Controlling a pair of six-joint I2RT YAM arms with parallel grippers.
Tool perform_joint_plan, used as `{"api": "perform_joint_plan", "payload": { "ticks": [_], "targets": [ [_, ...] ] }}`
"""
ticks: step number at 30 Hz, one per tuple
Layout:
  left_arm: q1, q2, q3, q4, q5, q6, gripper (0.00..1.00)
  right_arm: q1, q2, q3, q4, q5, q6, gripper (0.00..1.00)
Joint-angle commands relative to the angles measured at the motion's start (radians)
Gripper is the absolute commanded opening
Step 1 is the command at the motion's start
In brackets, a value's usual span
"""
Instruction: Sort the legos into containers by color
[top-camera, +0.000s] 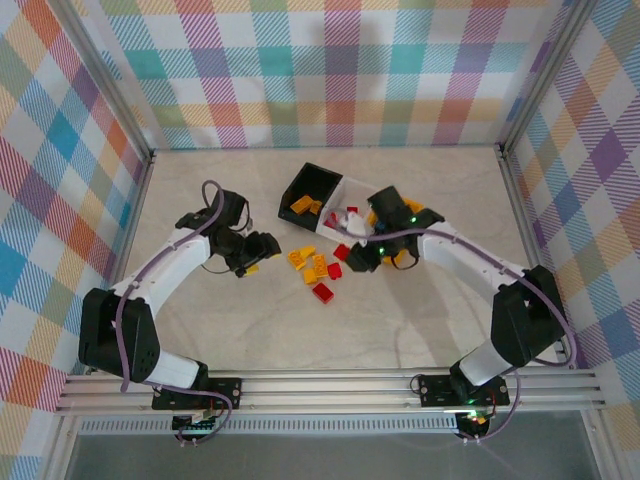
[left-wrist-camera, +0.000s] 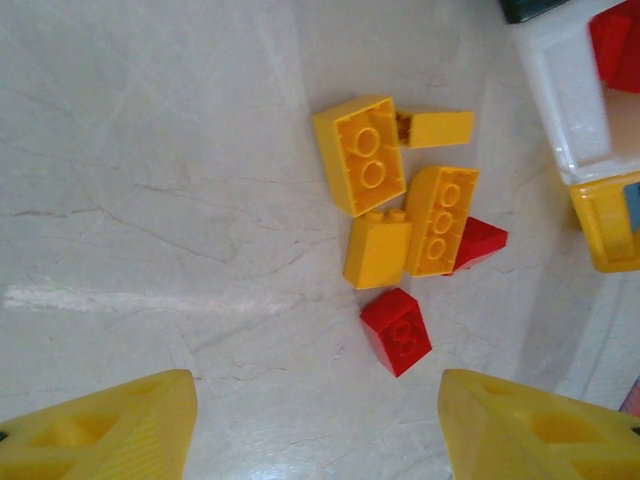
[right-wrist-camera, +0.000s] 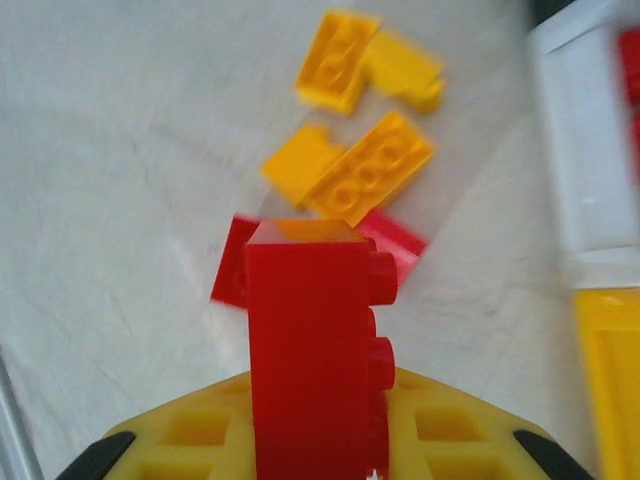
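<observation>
The white container with its red bricks is farther outward. My right gripper should next carry the red lego outward over the red bricks and let go of it there.
My right gripper (right-wrist-camera: 315, 420) is shut on a red lego (right-wrist-camera: 310, 340) that stands upright between its yellow fingers, studs to the right, above the loose pile. In the top view the right gripper (top-camera: 362, 255) hovers just in front of the white container (top-camera: 352, 190). Below it lie yellow legos (right-wrist-camera: 372, 165) and a flat red lego (right-wrist-camera: 232, 268). My left gripper (left-wrist-camera: 317, 390) is open over bare table, a red lego (left-wrist-camera: 396, 330) just ahead of it and yellow legos (left-wrist-camera: 360, 155) beyond. The left gripper (top-camera: 262, 250) sits left of the pile (top-camera: 315, 268).
The black container (top-camera: 310, 182) holds yellow bricks, and the white one holds red bricks. The yellow container (left-wrist-camera: 608, 220) adjoins the white container (left-wrist-camera: 565, 100) and is mostly under the right arm in the top view. Checkered walls enclose the table.
</observation>
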Motion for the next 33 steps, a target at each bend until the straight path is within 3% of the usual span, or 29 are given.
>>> {"api": "perform_joint_plan", "payload": {
  "ticks": [1, 7, 16, 27, 33],
  "targets": [
    [-0.01, -0.03, -0.04, 0.016, 0.011, -0.033, 0.65, -0.034, 0.047, 0.121, 0.004, -0.063, 0.155, 0.18],
    [-0.035, -0.079, -0.082, 0.006, -0.003, -0.038, 0.65, -0.098, 0.244, 0.341, -0.055, -0.032, 0.32, 0.18],
    [-0.036, -0.142, -0.138, -0.03, -0.005, -0.014, 0.66, -0.109, 0.509, 0.566, -0.113, 0.045, 0.358, 0.17],
    [-0.036, -0.148, -0.168, -0.026, 0.003, -0.009, 0.69, -0.111, 0.616, 0.637, -0.137, 0.067, 0.367, 0.22],
    [-0.036, -0.125, -0.149, 0.002, 0.026, -0.02, 0.73, -0.111, 0.61, 0.639, -0.131, 0.063, 0.375, 0.3]
  ]
}}
